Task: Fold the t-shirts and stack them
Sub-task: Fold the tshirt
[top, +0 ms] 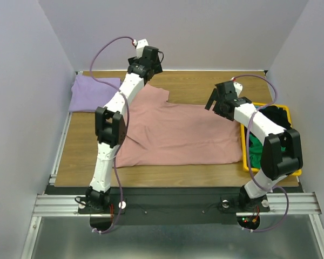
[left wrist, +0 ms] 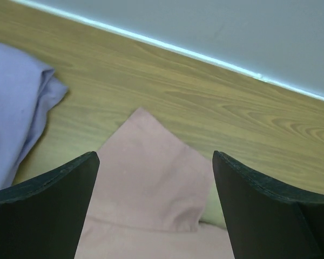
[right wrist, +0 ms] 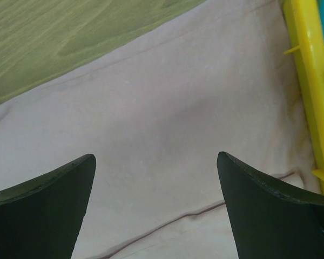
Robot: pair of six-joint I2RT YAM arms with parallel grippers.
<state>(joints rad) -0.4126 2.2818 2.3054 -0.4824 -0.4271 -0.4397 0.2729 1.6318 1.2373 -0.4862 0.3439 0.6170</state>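
Observation:
Next, my left gripper lowers onto the far corner of the pink sleeve to pinch a fold, as that corner lies below its open fingers.
A dusty pink t-shirt lies spread flat across the middle of the wooden table. Its sleeve points toward the back wall in the left wrist view. My left gripper hovers open above that sleeve at the shirt's far left, nothing between its fingers. At the shirt's right edge my right gripper hangs open over the pink cloth, beside the yellow bin. A lavender t-shirt lies folded at the back left corner, also seen as lavender cloth.
A yellow bin at the right table edge holds black and green t-shirts; its rim shows in the right wrist view. The back wall stands just beyond the left gripper.

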